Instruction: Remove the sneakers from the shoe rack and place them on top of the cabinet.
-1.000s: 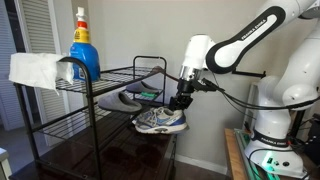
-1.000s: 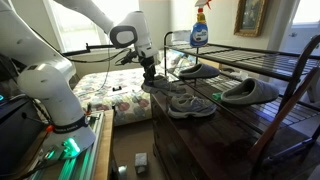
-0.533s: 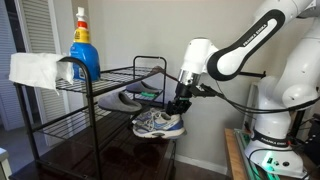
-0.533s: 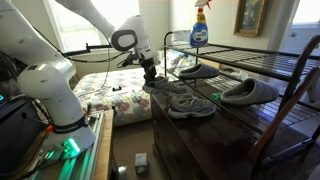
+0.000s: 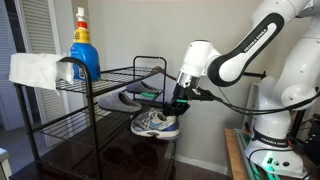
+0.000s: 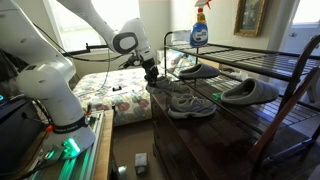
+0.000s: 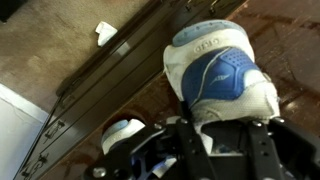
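Observation:
Next, my gripper moves down and toward the second sneaker [image 6: 191,106] [image 7: 122,132] and releases beside it, since the held sneaker still hangs just over the glossy cabinet top.
My gripper [image 5: 177,101] is shut on one grey-blue sneaker [image 5: 157,123] and holds it just over the far end of the dark-brown cabinet [image 5: 105,156]. In an exterior view the gripper [image 6: 152,74] grips that sneaker [image 6: 163,86] beside the second sneaker [image 6: 191,104], which lies on the glossy cabinet top [image 6: 235,140]. The wrist view shows the held sneaker's blue and white heel [image 7: 215,72] between my fingers [image 7: 205,128], above the cabinet top [image 7: 292,40]. The black shoe rack [image 5: 112,72] stands over the cabinet and also shows in an exterior view [image 6: 275,60].
A blue spray bottle [image 5: 82,45] and a white towel [image 5: 35,68] sit on the rack's top shelf. A grey slipper [image 5: 124,98] lies on the middle shelf. Two grey slippers [image 6: 250,92] [image 6: 200,71] show in an exterior view. A bed [image 6: 105,95] is beside the cabinet.
My gripper has carried the held sneaker a short way sideways toward the rack, keeping its grip. The other sneaker and the slippers have not moved.

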You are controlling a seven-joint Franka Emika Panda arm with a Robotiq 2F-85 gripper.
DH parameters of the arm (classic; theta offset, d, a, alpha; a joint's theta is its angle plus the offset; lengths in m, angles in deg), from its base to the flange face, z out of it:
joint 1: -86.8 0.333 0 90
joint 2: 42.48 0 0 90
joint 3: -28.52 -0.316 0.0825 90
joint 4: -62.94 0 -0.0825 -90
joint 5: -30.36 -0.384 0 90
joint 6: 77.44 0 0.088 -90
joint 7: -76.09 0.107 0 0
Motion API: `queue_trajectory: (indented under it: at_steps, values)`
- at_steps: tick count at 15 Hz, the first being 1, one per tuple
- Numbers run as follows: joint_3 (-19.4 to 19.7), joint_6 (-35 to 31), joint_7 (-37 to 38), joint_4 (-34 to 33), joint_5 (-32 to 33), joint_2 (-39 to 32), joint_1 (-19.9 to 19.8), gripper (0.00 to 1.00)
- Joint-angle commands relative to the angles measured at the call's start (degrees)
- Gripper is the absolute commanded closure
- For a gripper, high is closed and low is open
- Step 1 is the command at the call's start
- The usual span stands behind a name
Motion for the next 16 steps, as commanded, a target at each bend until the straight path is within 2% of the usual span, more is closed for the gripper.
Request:
queue_trajectory:
  at_steps: [1, 4, 6, 10, 16]
  values:
    - [-4.3, -5.9, 11.2, 0.0, 7.4, -2.7, -4.1, 0.96]
    - [-6.8, -5.4, 19.4, 0.0, 15.1, -3.4, -7.7, 0.96]
    - [-10.5, -5.4, 23.1, 0.0, 20.2, -3.3, -12.0, 0.96]
    - [-13.4, -7.7, 22.7, 0.0, 29.4, -3.9, -16.4, 0.96]
    - [-17.6, -11.3, 26.5, -0.4, 37.2, -4.7, -23.3, 0.96]
